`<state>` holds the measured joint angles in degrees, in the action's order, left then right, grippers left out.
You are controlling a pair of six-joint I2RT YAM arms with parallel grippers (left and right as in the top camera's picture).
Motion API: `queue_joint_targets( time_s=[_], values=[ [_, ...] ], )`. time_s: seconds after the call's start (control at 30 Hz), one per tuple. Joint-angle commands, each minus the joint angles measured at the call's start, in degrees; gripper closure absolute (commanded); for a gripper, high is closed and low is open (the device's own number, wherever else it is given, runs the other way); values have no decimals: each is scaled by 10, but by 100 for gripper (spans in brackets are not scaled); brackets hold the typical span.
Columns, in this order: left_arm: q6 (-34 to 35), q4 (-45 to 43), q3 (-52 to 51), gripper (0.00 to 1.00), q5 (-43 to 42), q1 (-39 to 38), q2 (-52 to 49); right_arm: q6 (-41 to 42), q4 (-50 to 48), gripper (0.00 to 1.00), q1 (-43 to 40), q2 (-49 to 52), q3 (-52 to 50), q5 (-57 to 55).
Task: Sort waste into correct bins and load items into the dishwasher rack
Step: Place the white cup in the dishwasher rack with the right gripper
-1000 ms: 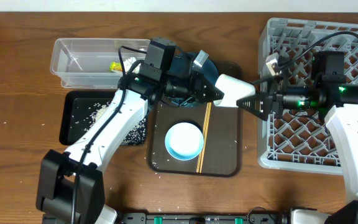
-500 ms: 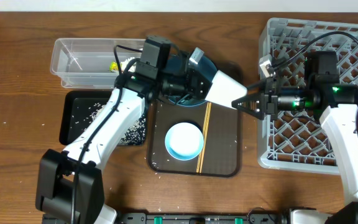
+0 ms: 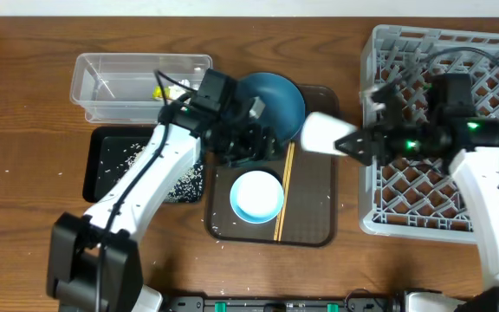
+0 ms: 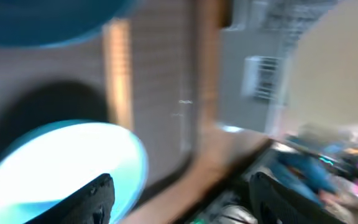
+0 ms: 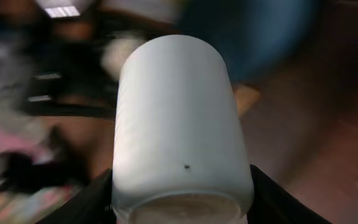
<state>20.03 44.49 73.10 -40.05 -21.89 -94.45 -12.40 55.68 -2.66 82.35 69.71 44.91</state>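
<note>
My right gripper carries toward the right in the overhead view next and lowers the small white cup (image 3: 317, 132) into the grey rack's open grid for loading.
In the overhead view my right gripper (image 3: 346, 144) is shut on a small white cup (image 3: 317, 132), held sideways above the brown tray's right edge. The right wrist view shows that cup (image 5: 179, 124) filling the gap between both fingers. My left gripper (image 3: 251, 140) stands open and holds nothing, just above the white bowl (image 3: 256, 195) and below the dark-blue dish (image 3: 274, 97). Chopsticks (image 3: 284, 186) lie right of the bowl. The blurred left wrist view shows the bowl (image 4: 61, 165) and the dish's edge (image 4: 42, 22). The grey rack (image 3: 483, 52) stands at the right.
The brown serving tray (image 3: 314, 221) carries the bowl, chopsticks and dish. A clear tub (image 3: 111, 82) with a yellow-green wrapper (image 3: 158, 90) sits at the back left. Below it lies a black tray (image 3: 102, 178) with rice grains (image 3: 132, 154). My right arm reaches over the rack.
My left gripper opened, let go of the cup and drew back left and down toward the bowl. The right gripper closed on the cup and now holds it alone.
</note>
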Motion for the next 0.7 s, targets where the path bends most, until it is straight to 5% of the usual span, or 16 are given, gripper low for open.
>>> queue_joint_targets(
  time_s=[0.0,0.3,0.67],
  values=[
    [-61,29,6,27,155,30,65,91,16,84,-52,-37,59,-212],
    [-61,70,6,27,258,52,176,207,85,92,-170,-31,109,-507],
    [-61,82,3,27,258,52,178,227,96,89,-278,47,109,-522]
  ],
)
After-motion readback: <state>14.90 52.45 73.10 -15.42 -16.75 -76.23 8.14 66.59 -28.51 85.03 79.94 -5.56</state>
